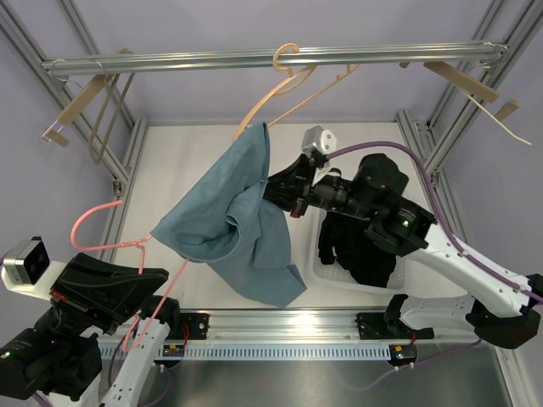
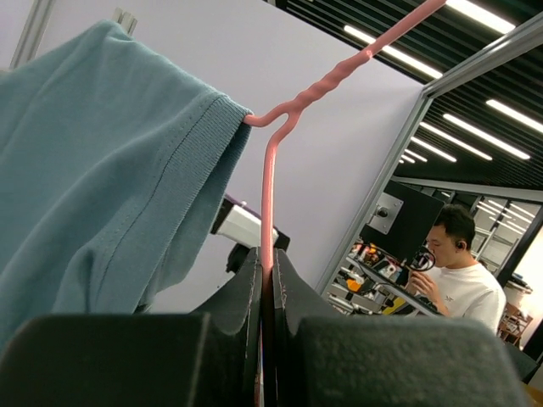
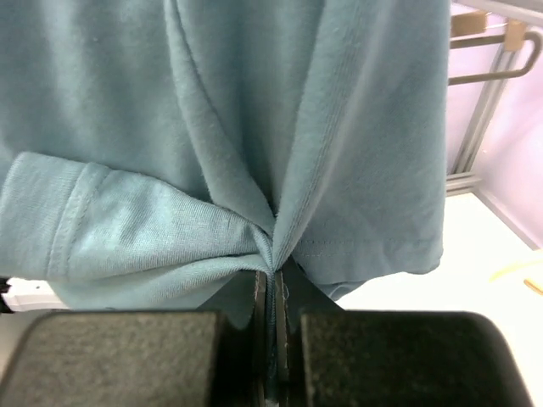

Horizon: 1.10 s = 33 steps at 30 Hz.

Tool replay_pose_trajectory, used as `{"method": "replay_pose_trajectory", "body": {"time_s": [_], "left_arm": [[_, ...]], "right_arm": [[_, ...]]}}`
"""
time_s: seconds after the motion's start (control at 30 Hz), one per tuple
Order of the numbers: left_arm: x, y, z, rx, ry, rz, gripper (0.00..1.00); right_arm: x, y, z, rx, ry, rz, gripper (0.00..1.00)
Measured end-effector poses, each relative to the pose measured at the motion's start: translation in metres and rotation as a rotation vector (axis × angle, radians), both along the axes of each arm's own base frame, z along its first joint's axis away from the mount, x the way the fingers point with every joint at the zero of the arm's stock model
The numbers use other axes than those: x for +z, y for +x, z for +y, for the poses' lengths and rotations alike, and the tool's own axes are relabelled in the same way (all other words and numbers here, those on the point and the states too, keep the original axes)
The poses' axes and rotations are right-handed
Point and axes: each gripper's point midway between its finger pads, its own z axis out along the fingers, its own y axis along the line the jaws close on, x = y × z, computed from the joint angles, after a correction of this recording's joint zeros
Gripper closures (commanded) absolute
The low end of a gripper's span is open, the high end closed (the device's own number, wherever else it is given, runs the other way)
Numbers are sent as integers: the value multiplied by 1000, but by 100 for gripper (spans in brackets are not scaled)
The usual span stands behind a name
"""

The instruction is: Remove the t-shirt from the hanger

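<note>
Next, my right gripper brings the t-shirt up and away from the pink hanger point(image 1: 136, 246), then down into the white basket and releases it, since dark clothes already lie there.
A blue t-shirt point(image 1: 229, 212) hangs in mid-air over the white table, draped on a pink wire hanger point(image 1: 136, 246) whose hook curls out to the left. My left gripper point(image 1: 163, 275) is shut on the hanger's wire; in the left wrist view the pink wire point(image 2: 268, 195) runs up from between the closed fingers point(image 2: 246, 288), with the shirt's hem point(image 2: 102, 170) hanging off its shoulder. My right gripper point(image 1: 273, 188) is shut on a bunched fold of the shirt's right side; in the right wrist view the fabric point(image 3: 254, 127) puckers into the gripper point(image 3: 273, 284).
A white basket point(image 1: 327, 275) with dark clothes point(image 1: 361, 246) sits under the right arm. A metal rail point(image 1: 254, 59) crosses the top with several wooden hangers point(image 1: 293, 72). Frame posts stand on both sides.
</note>
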Motion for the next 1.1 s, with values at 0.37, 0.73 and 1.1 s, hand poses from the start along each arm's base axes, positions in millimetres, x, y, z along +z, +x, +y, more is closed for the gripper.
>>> {"method": "replay_pose_trajectory", "body": {"time_s": [0.37, 0.73, 1.1], "left_arm": [[-2, 2, 0, 42, 31, -27, 100], [0, -5, 3, 91, 58, -67, 100], [-5, 3, 4, 130, 79, -60, 100]], "right_arm": [[124, -22, -108, -217, 260, -57, 100], [241, 2, -216, -653, 465, -131, 100], [173, 66, -215, -976, 251, -113, 100]]}}
